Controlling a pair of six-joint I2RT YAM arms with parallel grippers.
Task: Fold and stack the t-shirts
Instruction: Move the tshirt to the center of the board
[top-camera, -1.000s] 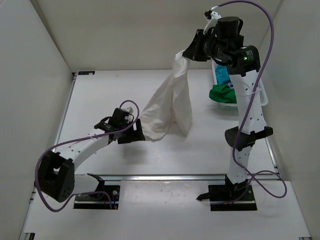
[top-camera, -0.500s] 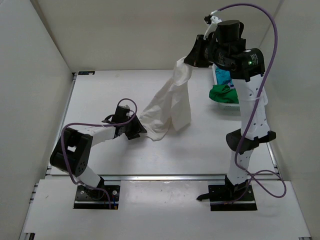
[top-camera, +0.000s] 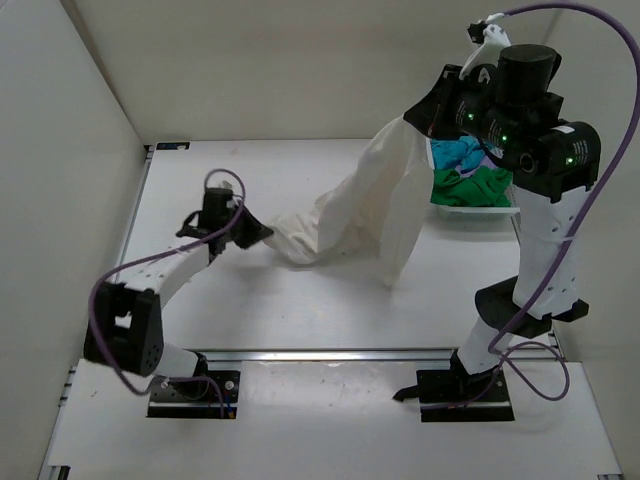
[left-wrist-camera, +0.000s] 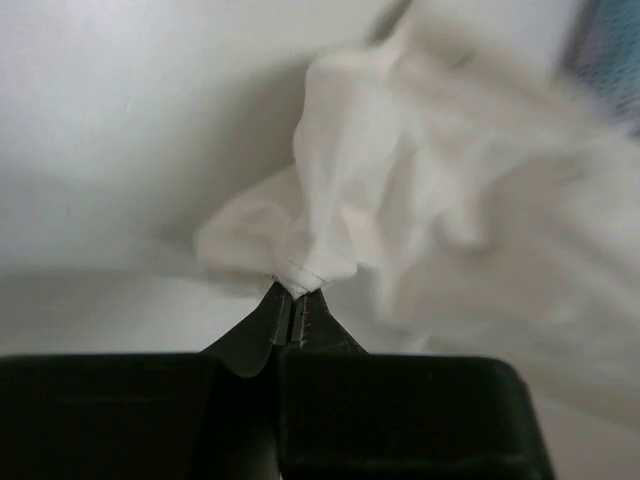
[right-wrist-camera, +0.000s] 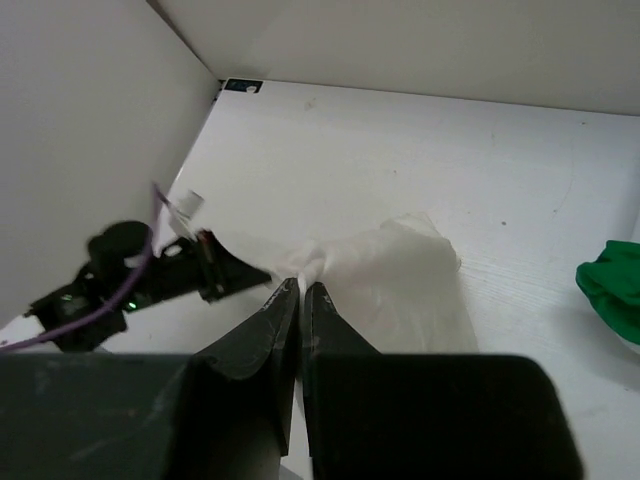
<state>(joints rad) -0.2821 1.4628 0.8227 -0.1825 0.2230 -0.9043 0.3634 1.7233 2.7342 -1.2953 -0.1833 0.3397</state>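
Observation:
I should next raise the lower corner of the shirt with my left gripper, and then I should let go of it in the air so the shirt drops onto the left half of the table.
A large cream-white t-shirt (top-camera: 365, 210) hangs stretched between my two grippers above the table. My right gripper (top-camera: 428, 118) is raised at the back right and shut on the shirt's upper end (right-wrist-camera: 318, 265). My left gripper (top-camera: 262, 234) is low at mid-left and shut on the shirt's lower corner (left-wrist-camera: 315, 268). A green t-shirt (top-camera: 470, 187) and a turquoise-blue t-shirt (top-camera: 458, 153) lie bunched in a white basket (top-camera: 476, 210) at the back right. The green t-shirt (right-wrist-camera: 610, 285) also shows at the right edge of the right wrist view.
The white table (top-camera: 200, 290) is walled at the back and on both sides. A metal rail (top-camera: 330, 352) runs along the front edge by the arm bases. Purple cables loop from both arms.
My left gripper has shut on the shirt's lower corner and pulled it left. My right gripper has moved right and up, so the shirt is now stretched between them.

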